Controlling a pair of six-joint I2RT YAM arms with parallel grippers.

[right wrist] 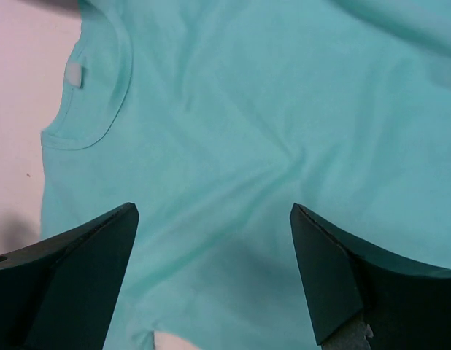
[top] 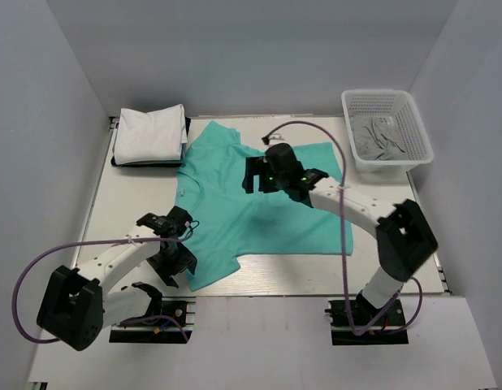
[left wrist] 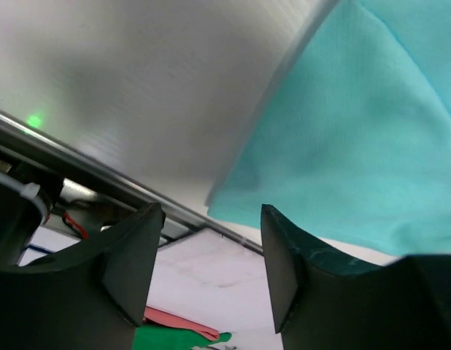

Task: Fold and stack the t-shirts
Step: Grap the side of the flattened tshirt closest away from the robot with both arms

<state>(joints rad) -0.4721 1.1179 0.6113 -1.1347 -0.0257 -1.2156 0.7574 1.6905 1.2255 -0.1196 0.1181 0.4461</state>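
My left gripper will next move down and to the right in the top view to close on the t-shirt sleeve's near corner (top: 194,286) (left wrist: 221,205), seen between its open fingers.
The teal-green t-shirt (top: 267,215) lies spread flat in the middle of the table, collar (right wrist: 94,95) toward the left. My right gripper (top: 251,175) hovers open and empty over the shirt's upper middle; in the right wrist view (right wrist: 214,281) teal cloth (right wrist: 284,109) fills the space between the fingers. My left gripper (top: 176,264) is open and empty beside the shirt's near-left corner (left wrist: 342,146), just off the cloth; in the left wrist view (left wrist: 211,273) it points toward the table's near edge. Folded white t-shirts (top: 149,134) are stacked at the back left.
A white mesh basket (top: 413,122) at the back right holds crumpled grey-white cloth (top: 379,138). The white stack sits on a dark tray (top: 188,130). Grey walls close in the table on three sides. The table's metal near edge (left wrist: 101,175) runs right by my left gripper.
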